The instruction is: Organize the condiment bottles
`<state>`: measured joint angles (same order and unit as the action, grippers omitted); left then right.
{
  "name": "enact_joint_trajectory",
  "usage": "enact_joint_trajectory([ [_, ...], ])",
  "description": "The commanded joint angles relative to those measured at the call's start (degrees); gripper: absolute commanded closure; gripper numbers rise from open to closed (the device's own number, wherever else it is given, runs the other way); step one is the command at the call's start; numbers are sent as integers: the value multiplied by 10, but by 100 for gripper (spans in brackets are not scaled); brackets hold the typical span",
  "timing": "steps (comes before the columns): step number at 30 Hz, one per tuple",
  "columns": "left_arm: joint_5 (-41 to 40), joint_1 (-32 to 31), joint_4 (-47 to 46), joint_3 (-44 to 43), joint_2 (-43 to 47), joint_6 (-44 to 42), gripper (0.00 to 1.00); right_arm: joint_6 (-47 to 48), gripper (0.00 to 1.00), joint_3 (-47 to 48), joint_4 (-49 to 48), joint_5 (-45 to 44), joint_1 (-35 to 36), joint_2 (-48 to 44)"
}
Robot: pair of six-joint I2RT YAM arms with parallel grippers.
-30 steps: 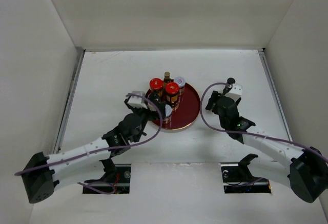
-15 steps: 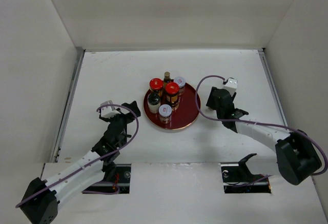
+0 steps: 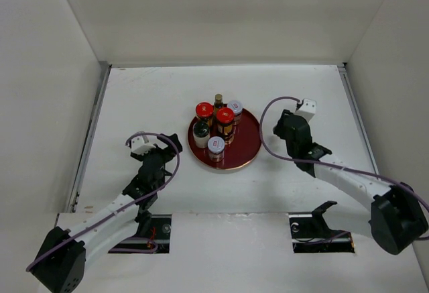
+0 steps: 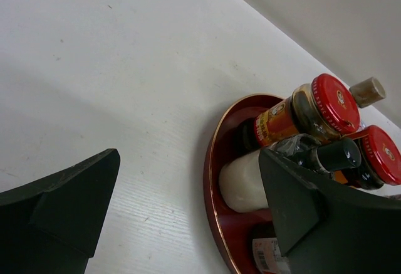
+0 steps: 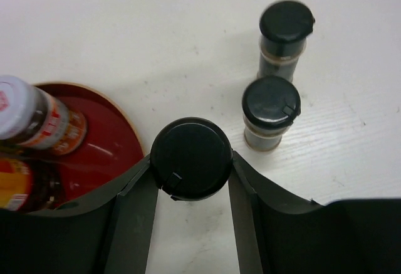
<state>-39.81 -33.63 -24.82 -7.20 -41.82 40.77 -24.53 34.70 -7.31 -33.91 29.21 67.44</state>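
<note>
I need to move my right gripper toward the left in the top view and lower the bottle onto the bare tray (image 3: 236, 147) beside the nearer red-capped jar, where there is still space.
Several condiment bottles stand on the dark red round tray (image 3: 244, 147): two red-capped jars (image 3: 204, 110), a brown bottle (image 3: 218, 98), a silver-capped jar (image 3: 235, 105), a black-capped white bottle (image 3: 201, 131) and a white-capped jar (image 3: 216, 144). My left gripper (image 3: 167, 144) is open and empty just left of the tray. Its wrist view shows the tray rim (image 4: 213, 161) and the white bottle (image 4: 247, 183) between its fingers (image 4: 62, 205). My right gripper (image 5: 191, 164) is shut on a black-capped bottle (image 5: 191, 152) held above the table, right of the tray (image 5: 106, 142).
Two more slim black-capped bottles (image 5: 271, 108) (image 5: 286, 29) stand on the table beyond my right gripper; the right arm (image 3: 295, 135) hides them from above. White walls enclose the table on three sides. Both arm bases sit at the near edge.
My left gripper has pulled back from the tray to the left, leaving the white bottle on it. My right arm has shifted over the black-capped bottle that showed right of the tray.
</note>
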Motion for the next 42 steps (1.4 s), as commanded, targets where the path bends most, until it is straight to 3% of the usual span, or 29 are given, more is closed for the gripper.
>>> enact_joint_trajectory([
  [1,12,4,-38,5,-1,17,4,13,63,21,-26,-23,31,-53],
  [4,14,11,-42,7,-5,19,4,7,63,35,-26,-8,63,-58],
  [10,17,23,-38,10,-5,29,4,4,63,81,-71,1,156,45],
  [21,45,44,-41,14,-12,47,4,21,61,120,-126,3,217,182],
  [29,55,52,-36,13,-11,53,4,20,43,119,-120,-9,238,218],
  [34,57,55,-36,14,-10,54,4,12,27,114,-118,-1,243,184],
  [42,62,57,-36,13,-10,55,4,8,18,67,-98,15,204,40],
])
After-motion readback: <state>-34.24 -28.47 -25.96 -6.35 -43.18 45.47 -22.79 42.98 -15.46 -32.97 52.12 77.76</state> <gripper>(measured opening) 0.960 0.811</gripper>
